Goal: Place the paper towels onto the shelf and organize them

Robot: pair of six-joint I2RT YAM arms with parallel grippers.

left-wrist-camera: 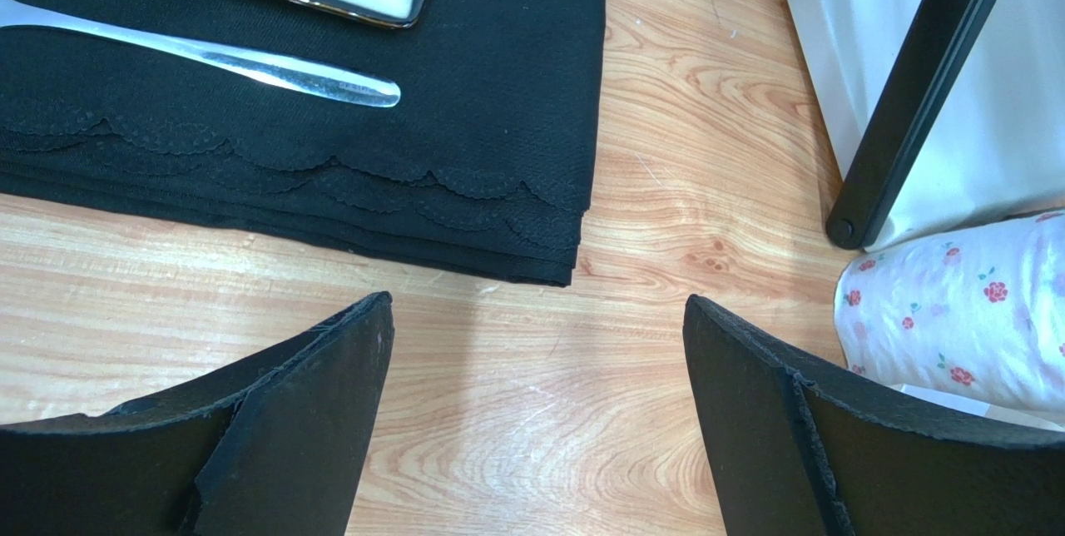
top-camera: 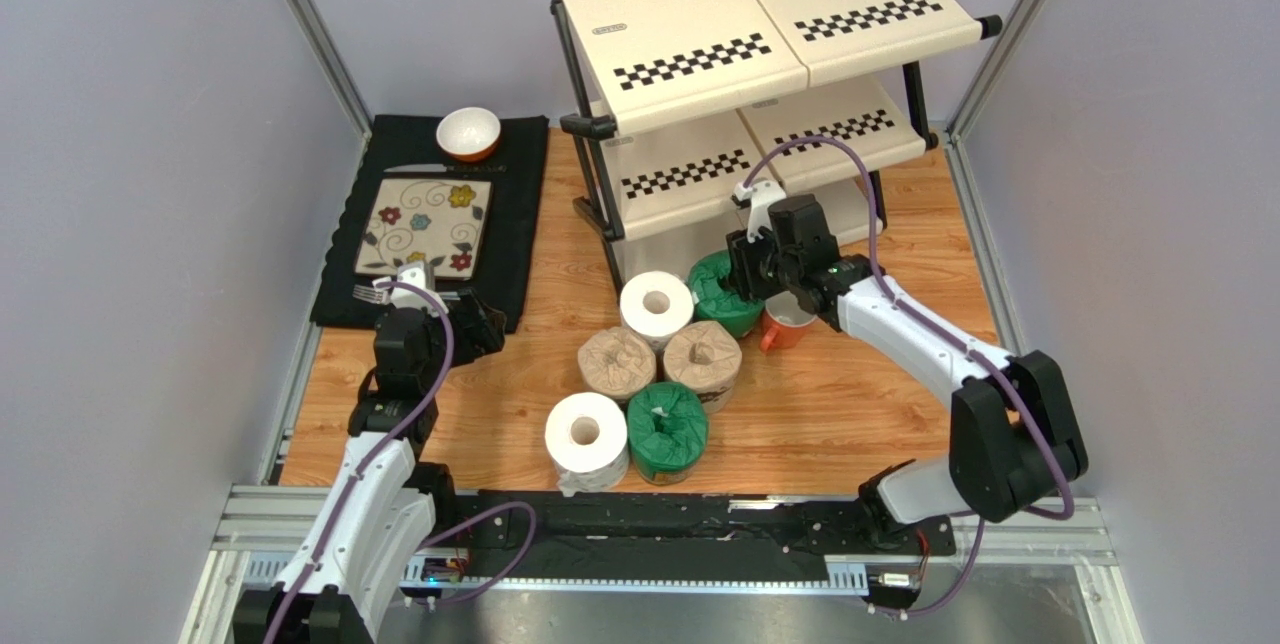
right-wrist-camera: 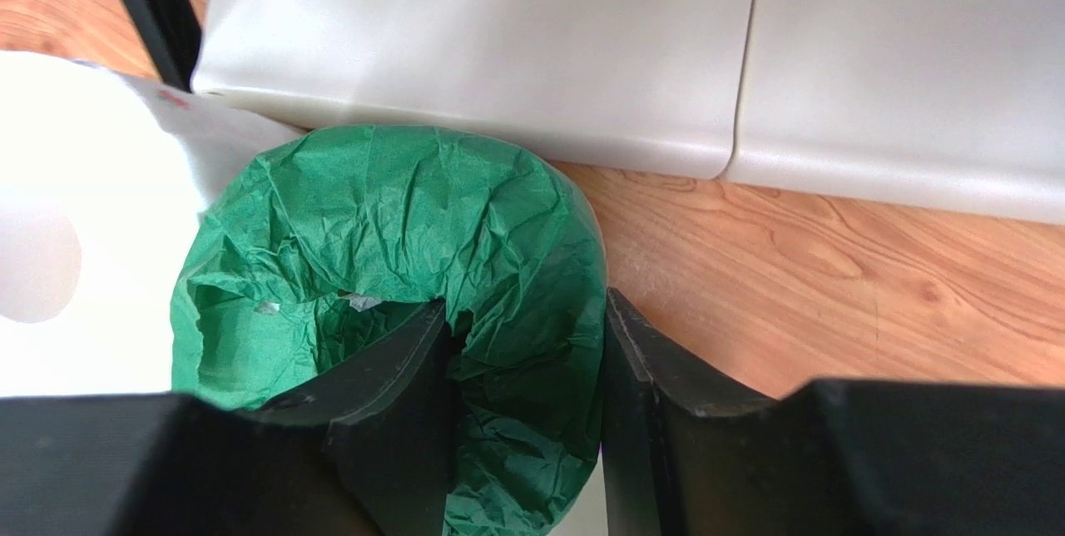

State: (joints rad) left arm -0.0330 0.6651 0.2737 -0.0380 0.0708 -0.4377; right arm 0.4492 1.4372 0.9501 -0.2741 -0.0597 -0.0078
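Note:
The robot's right gripper next needs to lift the far green roll up and outward, put it on the spot on the middle shelf by that shelf's seam [top-camera: 772, 127] and let go, because that spot is empty.
Six paper towel rolls stand in a cluster on the wooden table in front of the shelf [top-camera: 706, 59]. They are a white one [top-camera: 657, 304], a green one [top-camera: 718, 296], two brown ones [top-camera: 616, 362] [top-camera: 703, 356], a second white one [top-camera: 586, 437] and a second green one [top-camera: 667, 428]. My right gripper [top-camera: 747, 277] [right-wrist-camera: 525, 311] is shut on the wall of the far green roll [right-wrist-camera: 413, 212], with one finger in its core and one outside. My left gripper [top-camera: 469, 323] [left-wrist-camera: 535, 301] is open and empty, low over bare wood.
An orange mug [top-camera: 784, 325] stands right of the gripped roll, under my right arm. A black placemat [top-camera: 511, 224] [left-wrist-camera: 375, 124] holds a floral plate [top-camera: 425, 224], a fork [left-wrist-camera: 250, 62] and a bowl [top-camera: 469, 133]. The shelf's leg [left-wrist-camera: 906, 99] and bottom panel [right-wrist-camera: 500, 37] are close by.

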